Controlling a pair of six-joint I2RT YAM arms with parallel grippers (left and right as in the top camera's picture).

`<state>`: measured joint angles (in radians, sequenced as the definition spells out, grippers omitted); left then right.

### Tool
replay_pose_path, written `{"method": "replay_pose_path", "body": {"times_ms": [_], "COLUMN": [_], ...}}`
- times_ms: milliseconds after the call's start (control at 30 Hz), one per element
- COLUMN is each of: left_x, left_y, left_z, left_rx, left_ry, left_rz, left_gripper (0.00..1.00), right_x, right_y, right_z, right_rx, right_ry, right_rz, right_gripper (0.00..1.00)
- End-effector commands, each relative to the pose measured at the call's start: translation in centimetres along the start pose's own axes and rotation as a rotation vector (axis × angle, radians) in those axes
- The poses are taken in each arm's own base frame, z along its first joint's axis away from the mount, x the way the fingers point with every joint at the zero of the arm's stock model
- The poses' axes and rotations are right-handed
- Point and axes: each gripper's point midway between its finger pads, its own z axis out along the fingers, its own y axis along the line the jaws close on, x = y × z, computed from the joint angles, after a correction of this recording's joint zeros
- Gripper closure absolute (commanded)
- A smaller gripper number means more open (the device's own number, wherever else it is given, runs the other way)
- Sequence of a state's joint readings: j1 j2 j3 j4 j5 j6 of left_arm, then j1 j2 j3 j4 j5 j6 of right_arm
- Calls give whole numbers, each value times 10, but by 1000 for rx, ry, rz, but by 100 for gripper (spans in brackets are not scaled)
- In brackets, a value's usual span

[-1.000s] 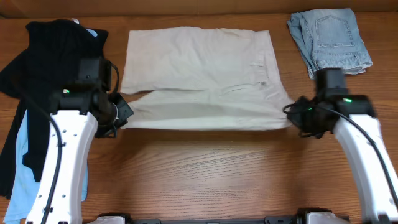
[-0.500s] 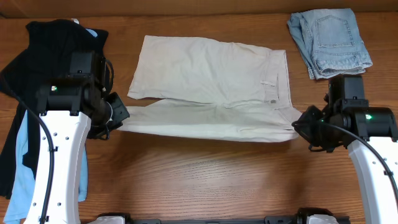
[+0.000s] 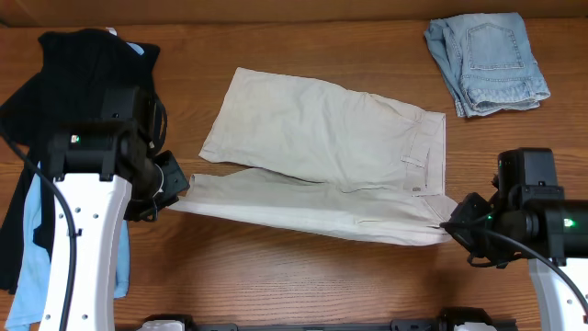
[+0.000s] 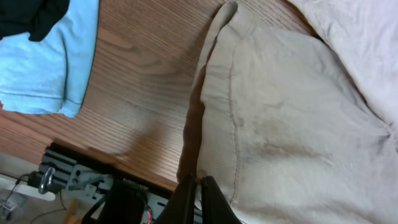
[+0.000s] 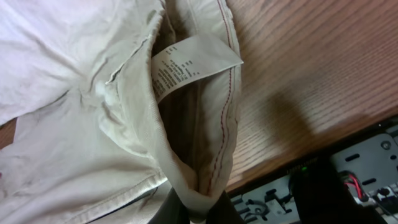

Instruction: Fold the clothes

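I will carry the waistband corner outward next with my right gripper, over the khaki shorts' far corner (image 3: 431, 119) by the denim, and let go of it, because the far half of the shorts lies flat.
The beige khaki shorts (image 3: 322, 156) lie spread in the table's middle, near edge stretched between both grippers. My left gripper (image 3: 170, 188) is shut on the hem of the left leg (image 4: 217, 124). My right gripper (image 3: 455, 228) is shut on the waistband corner (image 5: 199, 180), where a white care label (image 5: 186, 62) shows. A black top (image 3: 73, 92) and a light-blue shirt (image 3: 32, 239) lie piled at the far left. The light-blue shirt also shows in the left wrist view (image 4: 50, 62). Pale denim shorts (image 3: 487, 60) lie folded at the back right.
The wooden table (image 3: 294, 276) shows bare wood along the front. The arm bases' black rail (image 3: 294, 324) runs along the front edge.
Both grippers have pulled the shorts' near edge toward the front. The whole garment slid forward and rightward and now lies skewed, right side lower.
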<state>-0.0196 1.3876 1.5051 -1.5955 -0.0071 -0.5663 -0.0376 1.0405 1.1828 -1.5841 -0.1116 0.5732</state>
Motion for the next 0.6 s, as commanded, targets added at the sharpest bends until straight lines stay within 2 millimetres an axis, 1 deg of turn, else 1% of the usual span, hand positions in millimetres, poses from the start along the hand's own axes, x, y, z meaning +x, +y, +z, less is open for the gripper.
{"method": "replay_pose_path", "body": {"times_ms": [0, 67, 133, 233, 267, 400, 500, 567], "left_x": [-3, -11, -26, -56, -67, -104, -126, -138], "left_y": [18, 19, 12, -6, -13, -39, -53, -62], "left_z": [-7, -5, -3, 3, 6, 19, 30, 38], "left_rx": [-61, -68, -45, 24, 50, 141, 185, 216], "left_ry": [-80, -121, -179, -290, -329, -460, -524, -554], "left_rz": [-43, -54, -59, -69, -73, -79, -85, -86], "left_gripper": [96, 96, 96, 96, 96, 96, 96, 96], "right_x": [-11, -18, -32, -54, -65, -97, -117, -126], "right_y": [-12, -9, 0, 15, 20, 36, 48, 53], "right_z": [-2, 1, 6, 10, 11, 15, 26, 38], "right_rx": [54, 46, 14, -32, -46, -71, -82, -73], "right_ry": [-70, -97, -138, -205, -237, -322, -344, -331], "right_rz": [19, 16, 12, 5, 3, 0, -5, -4], "right_gripper": [96, 96, 96, 94, 93, 93, 93, 93]}}
